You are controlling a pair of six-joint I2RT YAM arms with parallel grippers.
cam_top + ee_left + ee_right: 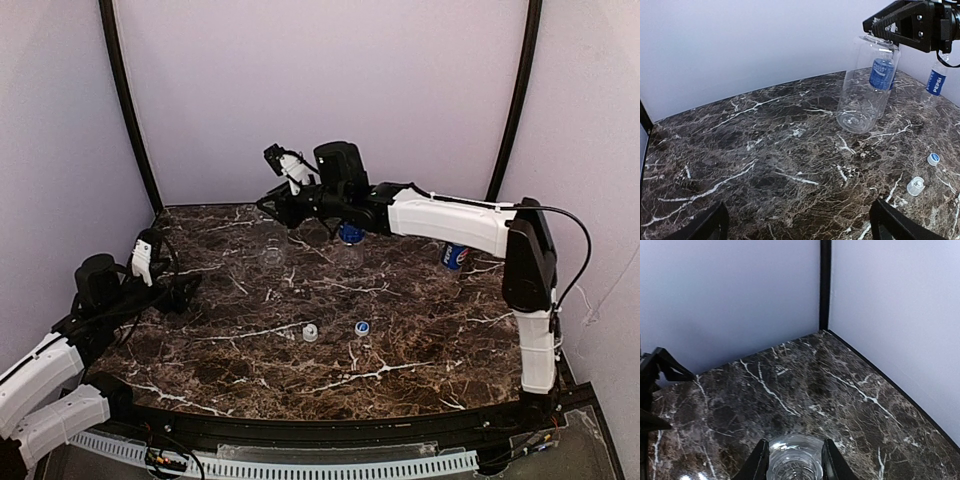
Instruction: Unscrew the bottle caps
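The clear bottle's base hangs above the table, so my right gripper will next lower and shift toward the blue-label bottle (350, 235) and release the neck over bare marble.
My right gripper (794, 460) is shut on the open neck of the clear unlabelled bottle (862, 90), which hangs tilted at the back of the table with its base low over the marble. In the top view the right gripper (270, 204) reaches over from the right. Right of that bottle stands the blue-label bottle (882, 75) (350, 235). The Pepsi bottle (936, 82) (455, 255) stands farther right. A white cap (310, 333) (915, 186) and a blue cap (362, 327) (933, 159) lie loose mid-table. My left gripper (800, 230) (185, 290) is open and empty, low at the left.
The dark marble table (420, 340) is closed in by pale walls with black corner posts (825, 285). The right arm's white forearm (450, 222) spans the back right, above the blue-label bottle.
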